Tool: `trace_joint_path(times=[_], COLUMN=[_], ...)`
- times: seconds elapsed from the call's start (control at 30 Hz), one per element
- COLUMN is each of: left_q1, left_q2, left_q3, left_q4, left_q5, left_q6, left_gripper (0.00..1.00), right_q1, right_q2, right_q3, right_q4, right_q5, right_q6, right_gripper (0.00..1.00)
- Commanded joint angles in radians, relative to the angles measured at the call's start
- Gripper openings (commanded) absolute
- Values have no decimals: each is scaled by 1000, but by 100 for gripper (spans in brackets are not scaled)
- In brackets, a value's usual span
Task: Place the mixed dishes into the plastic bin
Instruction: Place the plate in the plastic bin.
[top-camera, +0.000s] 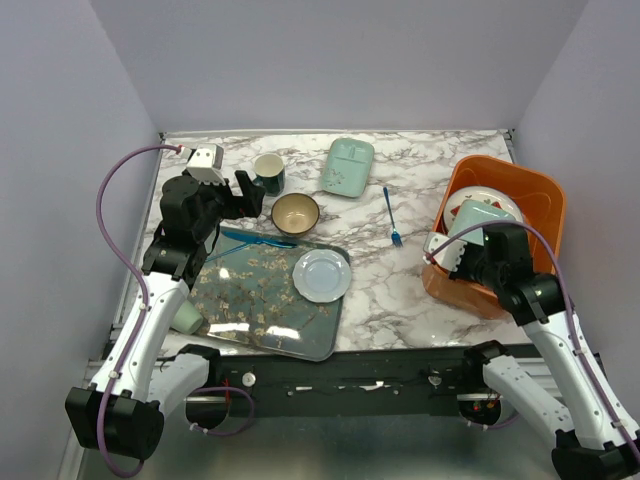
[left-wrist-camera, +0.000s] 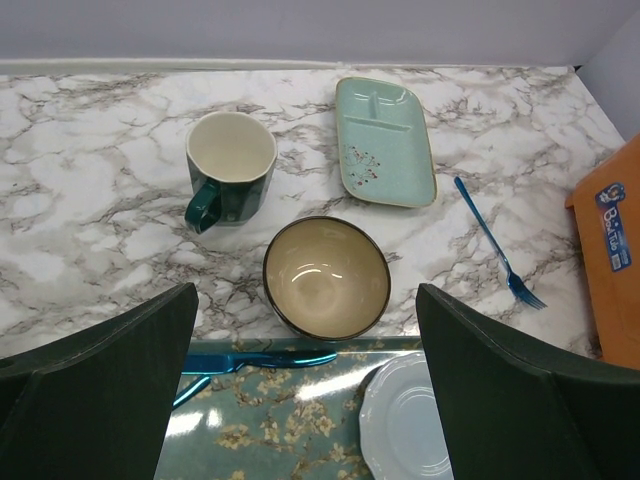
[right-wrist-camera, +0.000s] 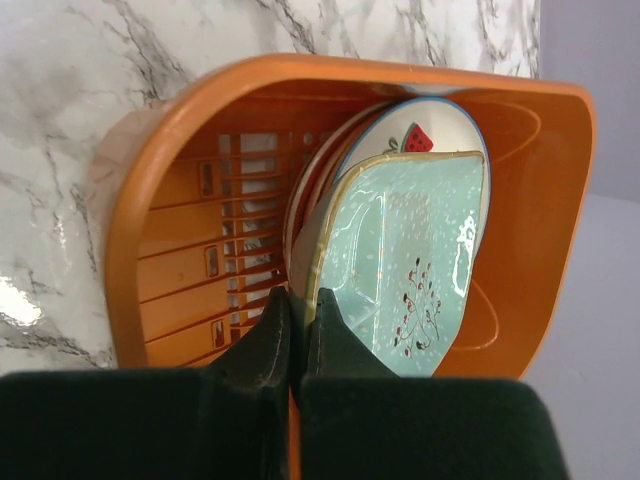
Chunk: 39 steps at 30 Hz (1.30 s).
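The white plate leans in the bin (top-camera: 540, 190) behind the mint dish, so the robot's right gripper will next move deeper down and ease outward toward that plate to open.
My right gripper (right-wrist-camera: 300, 300) is shut on the rim of a mint rectangular dish (right-wrist-camera: 410, 260), holding it tilted on edge inside the orange plastic bin (right-wrist-camera: 170, 180). Behind it a white plate with red wedges (right-wrist-camera: 420, 130) leans in the bin (top-camera: 540, 190). My left gripper (left-wrist-camera: 305, 330) hangs open and holds nothing, high above the table to the left of the brown bowl (left-wrist-camera: 326, 277). On the marble beyond stand the dark green mug (left-wrist-camera: 232, 165) and a second mint dish (left-wrist-camera: 385, 140). A pale plate (top-camera: 322, 275) lies on the floral tray. A pale green cup (top-camera: 187, 318) lies by the tray's left edge.
The dark floral tray (top-camera: 255, 300) fills the near left of the table, with a blue knife (left-wrist-camera: 260, 358) on its far edge. A blue fork (top-camera: 391, 216) lies on the marble between the bowl and the bin. Walls close in the back and both sides.
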<state>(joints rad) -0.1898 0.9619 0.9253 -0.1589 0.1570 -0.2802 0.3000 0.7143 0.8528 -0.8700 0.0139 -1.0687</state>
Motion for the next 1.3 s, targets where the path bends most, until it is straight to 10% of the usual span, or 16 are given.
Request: trace_joint_path(times=[0.0,0.77,1.27], left_q1=[0,-2,0], left_q2=[-19,-11,-6], left_q3=[-8,-9,-9], left_q4=[27,30,32], left_q5=[-8,-1,7], left_q6=[12,12,10], left_gripper=[99,99,99], right_q1=[-76,-222,-358], right_q2=[10,139,240], right_q3=[-15,-118,-175], right_q4=[152,402,457], right_q5=[-41,-111,-227], right_q6=[-125,-227,-237], right_gripper=[1,1,21])
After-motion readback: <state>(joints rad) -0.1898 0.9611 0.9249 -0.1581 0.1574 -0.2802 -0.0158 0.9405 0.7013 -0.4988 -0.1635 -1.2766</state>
